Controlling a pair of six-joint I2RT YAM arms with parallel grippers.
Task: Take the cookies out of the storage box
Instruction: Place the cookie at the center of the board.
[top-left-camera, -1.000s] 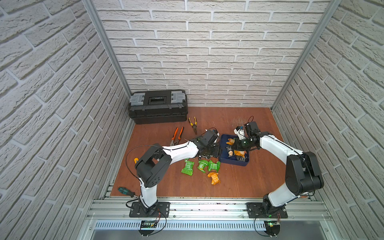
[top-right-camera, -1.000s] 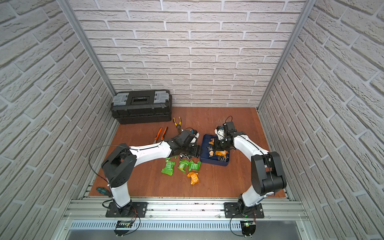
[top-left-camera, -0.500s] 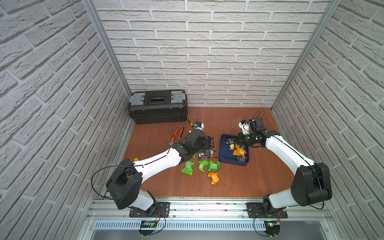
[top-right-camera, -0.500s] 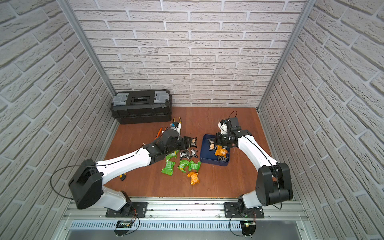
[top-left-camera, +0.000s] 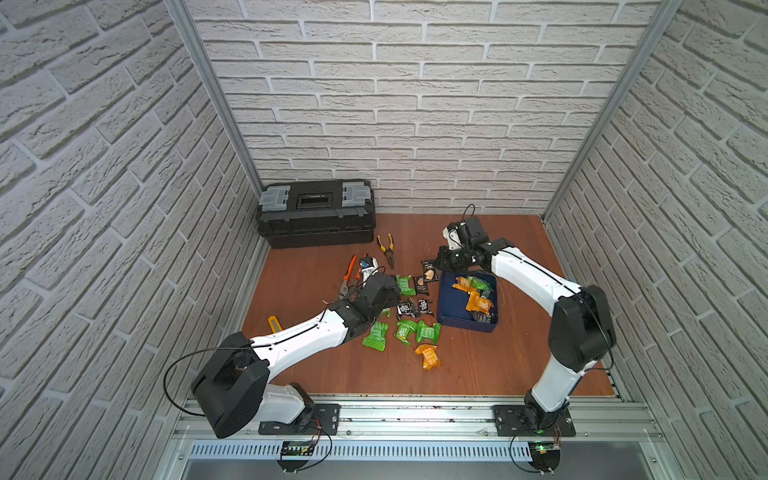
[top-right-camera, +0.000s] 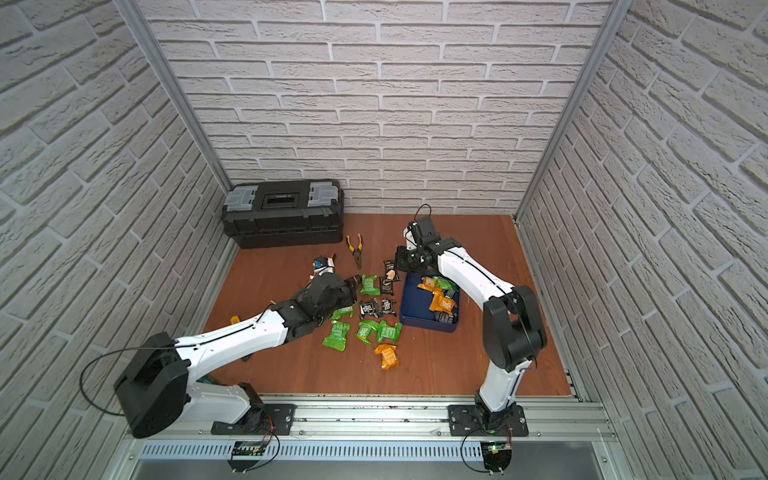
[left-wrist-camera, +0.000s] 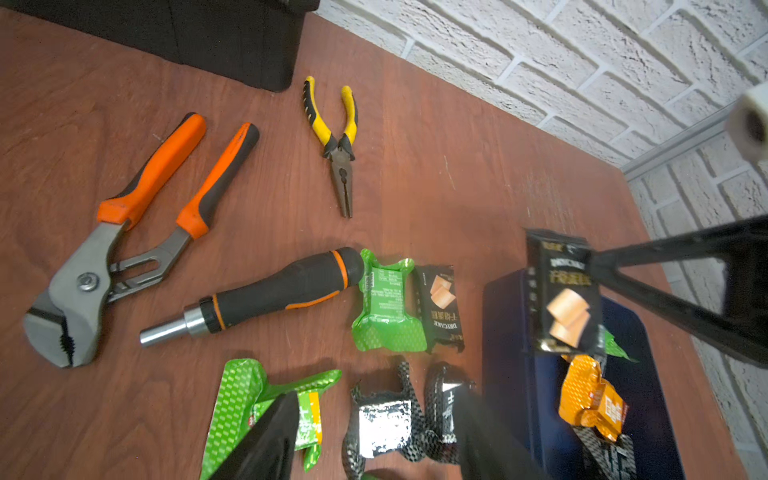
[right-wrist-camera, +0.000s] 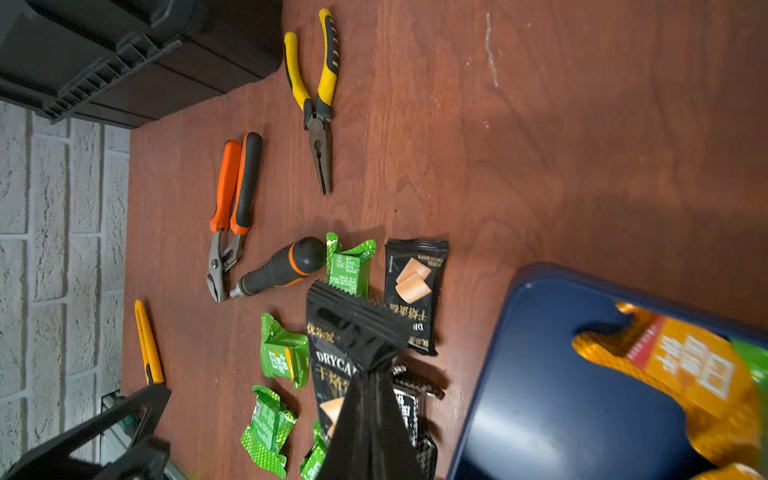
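Note:
I will next carry the black packet toward the yellow-handled pliers with my right gripper, lower it and let it go, because a bare spot of tabletop is there between the pliers and the other flat black packet.
The storage box (top-left-camera: 446, 301) (top-right-camera: 409, 305) is a shallow navy tray right of centre. Orange (top-left-camera: 478, 302), green and black cookies lie in it. More cookies lie on the table to its left: green ones (top-left-camera: 376, 334), black ones (top-left-camera: 409, 308) and an orange one (top-left-camera: 428, 356). My right gripper (top-left-camera: 440, 259) (right-wrist-camera: 374, 365) is shut on a black cookie packet (right-wrist-camera: 353, 332) (left-wrist-camera: 563, 291), which hangs just above the box's far left corner. My left gripper (top-left-camera: 388, 297) (left-wrist-camera: 374, 432) is open, low over the black packets (left-wrist-camera: 382, 424) on the table, holding nothing.
A black toolbox (top-left-camera: 316, 212) stands at the back left. Yellow-handled pliers (top-left-camera: 387, 249), orange-handled pliers (top-left-camera: 349, 276) and a black screwdriver handle (left-wrist-camera: 270, 297) lie behind the loose packets. A yellow utility knife (top-left-camera: 274, 324) lies by the left arm.
My right gripper has moved from over the box to its far left corner, a black packet in its grip. My left gripper has drawn back leftward from the box.

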